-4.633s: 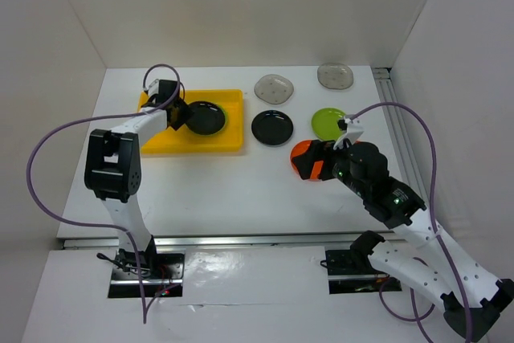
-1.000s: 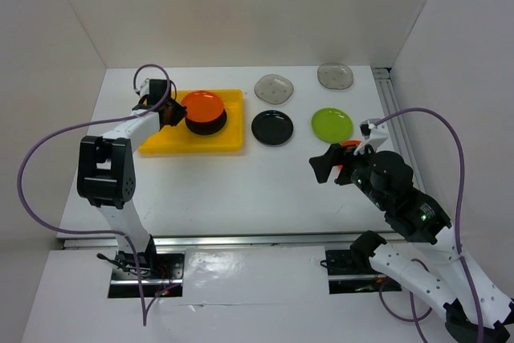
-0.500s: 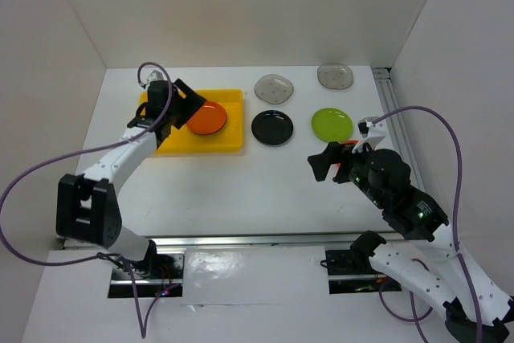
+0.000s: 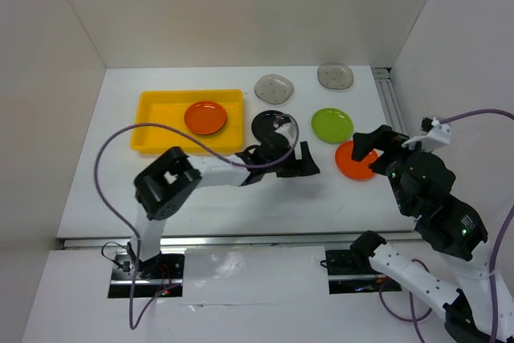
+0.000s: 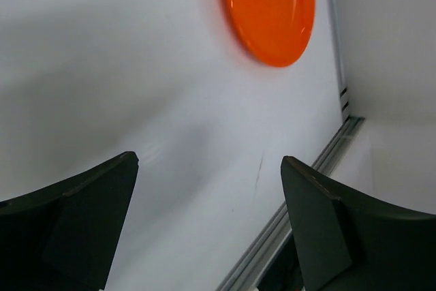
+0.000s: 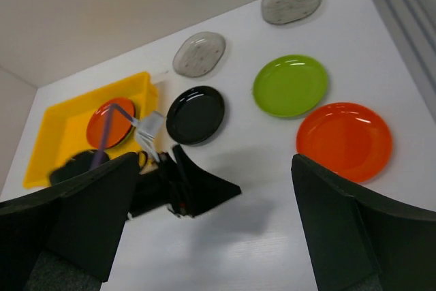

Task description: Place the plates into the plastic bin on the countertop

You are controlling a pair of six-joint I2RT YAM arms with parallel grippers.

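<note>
My left gripper is to go to the right in the top view next, and then down to the bin-facing rim of the second orange plate.
The yellow plastic bin [image 4: 161,126] [image 6: 65,138] stands at the back left of the white countertop [image 4: 217,194] and holds an orange plate [image 4: 205,117] [image 6: 109,122]. My left gripper [image 4: 299,162] [image 5: 210,160] [image 6: 197,189] hangs open and empty over the middle, just in front of the black plate [image 4: 269,128] [image 6: 195,114]. A second orange plate [image 4: 353,162] [image 5: 268,11] [image 6: 344,140] lies to its right. My right gripper [image 4: 376,146] [image 6: 216,160] is open and raised above that plate. The lime-green plate [image 4: 332,124] [image 6: 290,85] lies behind it.
Two grey rounded-square plates [image 4: 274,87] [image 4: 335,75] lie near the back wall. A metal rail [image 4: 393,110] runs along the right edge of the countertop. The left arm's purple cable [image 4: 152,130] arcs over the bin's front rim.
My left gripper has opened, left the orange plate in the bin and swung right to the middle of the countertop. The right gripper has drawn back to the right, open throughout.
</note>
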